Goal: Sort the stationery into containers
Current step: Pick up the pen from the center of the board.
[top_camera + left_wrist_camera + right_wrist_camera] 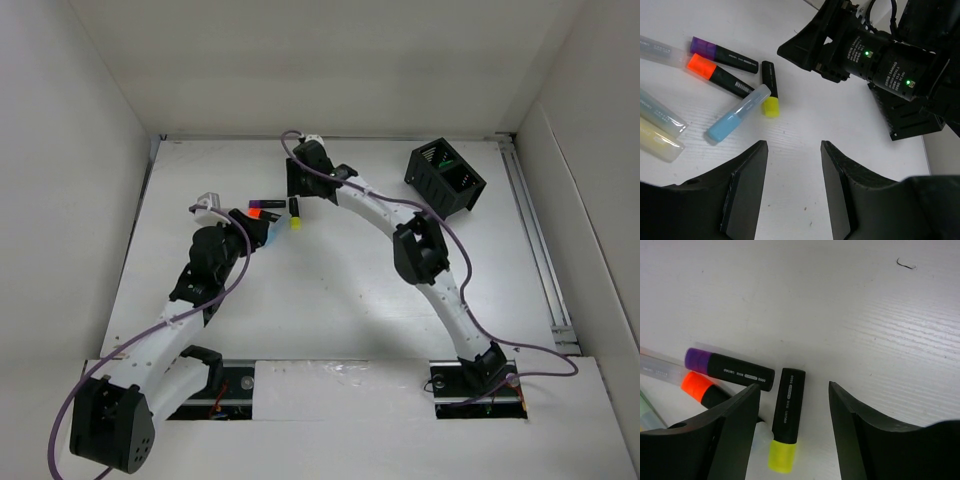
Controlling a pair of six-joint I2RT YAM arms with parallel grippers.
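Note:
My right gripper should next lower around the yellow-capped marker's black body (294, 207) (789, 402) and close across its sides, as the marker's body is below, already between the open fingers.
Several markers lie in a cluster at the table's back left. The yellow-capped marker (786, 415) lies flat between the fingers of my right gripper (795, 390), which is open and low over it; the marker is closer to the left finger (737, 430). Beside it lie a purple-capped marker (730, 369) and an orange-capped one (702, 387). A light blue marker (738, 113) touches the yellow cap (771, 106). My left gripper (794, 150) hovers open over bare table just in front of the cluster, holding nothing. The black slotted box (445, 177) stands at the back right.
Pale translucent markers (660, 114) lie at the left of the cluster. The right arm's wrist (875, 60) hangs behind and to the right of my left gripper. White walls (60, 200) enclose the table on the left, back and right.

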